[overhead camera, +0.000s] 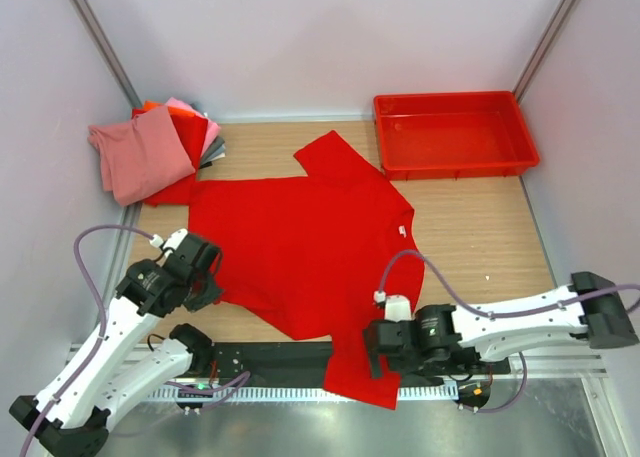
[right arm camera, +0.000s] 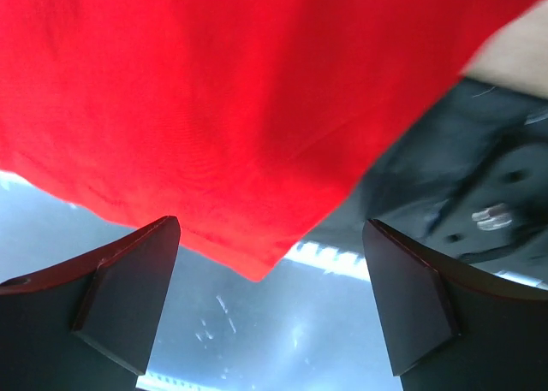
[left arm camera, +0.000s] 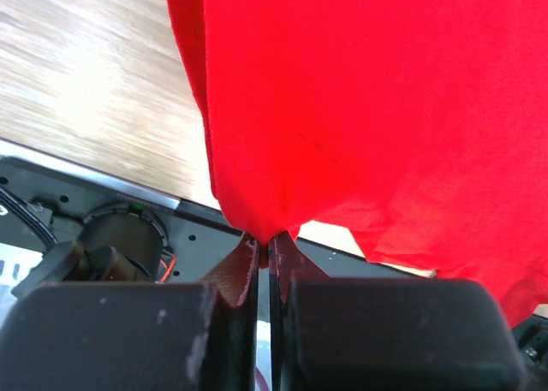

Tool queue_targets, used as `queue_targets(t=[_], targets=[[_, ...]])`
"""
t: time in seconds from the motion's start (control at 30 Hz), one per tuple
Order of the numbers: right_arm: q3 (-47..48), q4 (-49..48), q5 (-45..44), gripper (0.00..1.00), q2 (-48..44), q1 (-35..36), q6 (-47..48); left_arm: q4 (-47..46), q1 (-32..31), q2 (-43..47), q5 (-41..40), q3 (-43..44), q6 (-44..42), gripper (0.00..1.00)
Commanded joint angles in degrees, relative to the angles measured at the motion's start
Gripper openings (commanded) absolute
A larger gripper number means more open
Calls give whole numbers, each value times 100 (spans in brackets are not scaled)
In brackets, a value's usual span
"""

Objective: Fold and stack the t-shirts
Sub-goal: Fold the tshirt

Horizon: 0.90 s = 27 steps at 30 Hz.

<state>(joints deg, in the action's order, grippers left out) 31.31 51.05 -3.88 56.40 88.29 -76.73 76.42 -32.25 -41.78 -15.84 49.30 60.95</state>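
I will next move my right gripper back and down onto the shirt's overhanging corner [overhead camera: 387, 398] [right arm camera: 255, 263] and close it there, as the corner's tip lies unpinched between the open fingers.
A bright red t-shirt [overhead camera: 300, 237] lies spread on the wooden table, with its near corner hanging over the front edge. My left gripper [overhead camera: 212, 282] is at the shirt's left hem. In the left wrist view this gripper [left arm camera: 265, 241] is shut on a pinch of the red cloth [left arm camera: 368, 109]. My right gripper [overhead camera: 372, 349] stands at the overhanging corner. In the right wrist view it [right arm camera: 270, 237] is open, with the shirt's corner [right arm camera: 214, 91] reaching between the fingers and touching neither. Folded t-shirts [overhead camera: 150, 152] in pink, red, orange and grey are piled at the back left.
A rigid red plastic tray [overhead camera: 455, 132] stands at the back right. White walls close in the table on three sides. A black rail and a metal surface [overhead camera: 300, 417] run along the near edge between the arm bases. Bare wood [overhead camera: 480, 237] shows right of the shirt.
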Motion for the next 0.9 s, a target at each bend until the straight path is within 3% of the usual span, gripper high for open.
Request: queue_targets(t=[0.0, 0.1, 0.3, 0.43, 0.57, 0.87], targets=[[558, -420, -51, 94, 642, 731, -711, 1103, -18, 108, -280, 159, -223, 0], [840, -429, -34, 93, 1232, 1190, -939, 1085, -18, 240, -245, 159, -285, 0], [956, -789, 98, 83, 1768, 1743, -1406, 1147, -18, 302, -306, 220, -443, 0], [1271, -186, -16, 84, 2094, 2025, -1713, 1155, -18, 407, -288, 238, -540, 0], [1396, 485, -210, 84, 2024, 2140, -2055, 1366, -18, 469, -455, 299, -584, 1], [640, -173, -333, 79, 1672, 2175, -2514, 1533, -18, 706, -403, 308, -628, 1]])
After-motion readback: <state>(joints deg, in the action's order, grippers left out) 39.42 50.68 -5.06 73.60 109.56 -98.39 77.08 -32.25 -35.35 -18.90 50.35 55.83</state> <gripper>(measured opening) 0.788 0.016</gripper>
